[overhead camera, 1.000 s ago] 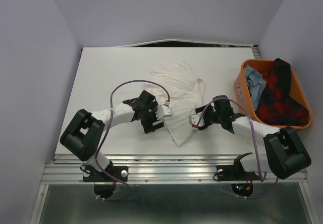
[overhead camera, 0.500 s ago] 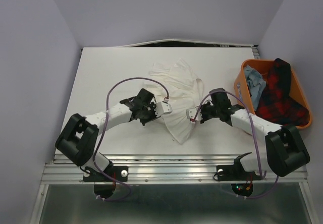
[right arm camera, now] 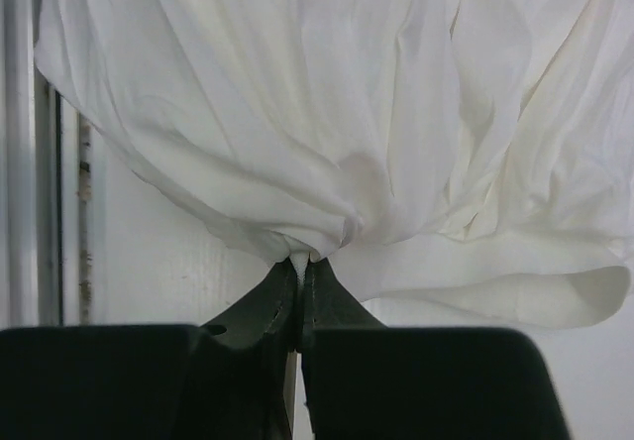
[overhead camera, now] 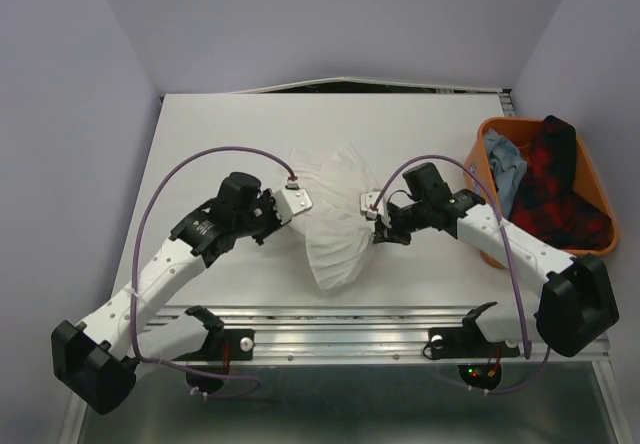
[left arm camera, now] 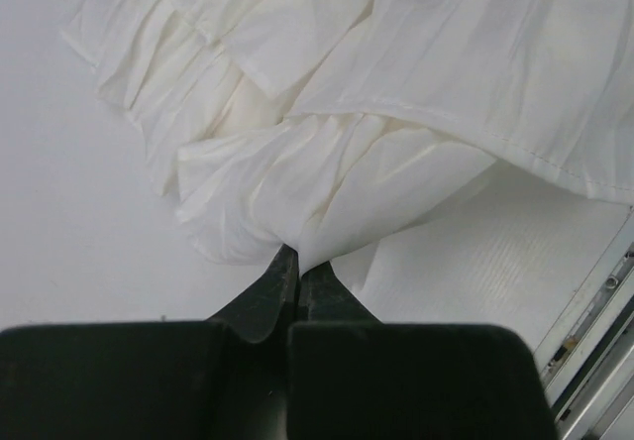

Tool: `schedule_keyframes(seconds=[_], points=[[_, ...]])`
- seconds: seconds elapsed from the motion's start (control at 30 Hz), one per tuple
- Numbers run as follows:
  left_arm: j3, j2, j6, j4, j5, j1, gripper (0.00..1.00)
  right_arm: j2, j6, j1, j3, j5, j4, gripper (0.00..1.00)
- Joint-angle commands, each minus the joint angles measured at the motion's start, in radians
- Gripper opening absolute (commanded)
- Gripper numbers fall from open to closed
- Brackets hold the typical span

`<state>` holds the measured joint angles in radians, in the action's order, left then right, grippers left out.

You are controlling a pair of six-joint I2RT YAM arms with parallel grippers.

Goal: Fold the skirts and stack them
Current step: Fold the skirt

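Note:
My right gripper should carry the skirt's edge it holds outward and down and lay it on the table, as the white skirt (overhead camera: pixel 335 214) still hangs bunched between my arms.
The thin white skirt (overhead camera: pixel 335 214) hangs bunched between both arms over the middle of the table. My left gripper (overhead camera: pixel 284 216) is shut on the white skirt's left edge; in the left wrist view the cloth (left arm camera: pixel 396 113) gathers into the pinched tips (left arm camera: pixel 297 262). My right gripper (overhead camera: pixel 378 226) is shut on the right edge, with the fabric (right arm camera: pixel 347 113) drawn into its tips (right arm camera: pixel 300 262). The red-and-black plaid skirt (overhead camera: pixel 550 189) and the light blue denim skirt (overhead camera: pixel 505 169) lie crumpled in the orange tub (overhead camera: pixel 482 154) at the right.
The white table (overhead camera: pixel 220 144) ends at a metal rail (overhead camera: pixel 340 314) along the near edge, seen close under the cloth in both wrist views. Purple cables (overhead camera: pixel 200 159) arch over each arm. Grey walls close in the back and sides.
Both grippers closed on the white skirt's edges and rose, drawing it up and toward the left. The left arm stretched out leftward; the skirt's lower point now hangs near the front rail.

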<state>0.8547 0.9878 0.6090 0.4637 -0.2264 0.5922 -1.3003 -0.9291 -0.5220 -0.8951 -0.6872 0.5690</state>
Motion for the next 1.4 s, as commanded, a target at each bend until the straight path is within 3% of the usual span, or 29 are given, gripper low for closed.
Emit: schedule_keyframes(seconds=[0.0,0.23,0.43,0.67,0.87,1.07,1.17,1.27,1.3,1.37], points=[[0.063,-0.049,-0.037,0.024,0.001,-0.032,0.00,0.041,0.265,-0.013,-0.080,-0.127,0.071,0.01],[0.180,0.005,-0.048,-0.078,0.022,-0.072,0.00,-0.074,0.381,-0.013,-0.255,-0.181,0.118,0.01],[0.345,0.175,-0.009,-0.135,-0.016,-0.124,0.00,-0.249,0.426,0.126,-0.416,-0.372,0.178,0.01],[0.584,0.548,0.017,-0.197,-0.074,-0.158,0.00,-0.511,0.357,0.273,-0.487,-0.523,0.264,0.01],[0.780,0.889,-0.021,-0.237,-0.129,-0.218,0.00,-0.853,0.349,0.295,-0.652,-0.571,0.376,0.01],[0.882,1.095,-0.041,-0.267,-0.165,-0.264,0.00,-1.004,0.443,0.295,-0.795,-0.577,0.367,0.04],[0.889,1.134,-0.041,-0.278,-0.174,-0.270,0.05,-1.044,0.484,0.295,-0.834,-0.568,0.358,0.16],[0.894,1.132,-0.048,-0.284,-0.186,-0.272,0.18,-1.033,0.536,0.295,-0.825,-0.546,0.325,0.26],[0.896,1.129,-0.052,-0.284,-0.191,-0.272,0.28,-1.022,0.558,0.295,-0.818,-0.538,0.318,0.30],[0.911,1.120,-0.058,-0.266,-0.194,-0.272,0.39,-0.978,0.636,0.295,-0.809,-0.511,0.266,0.35]])
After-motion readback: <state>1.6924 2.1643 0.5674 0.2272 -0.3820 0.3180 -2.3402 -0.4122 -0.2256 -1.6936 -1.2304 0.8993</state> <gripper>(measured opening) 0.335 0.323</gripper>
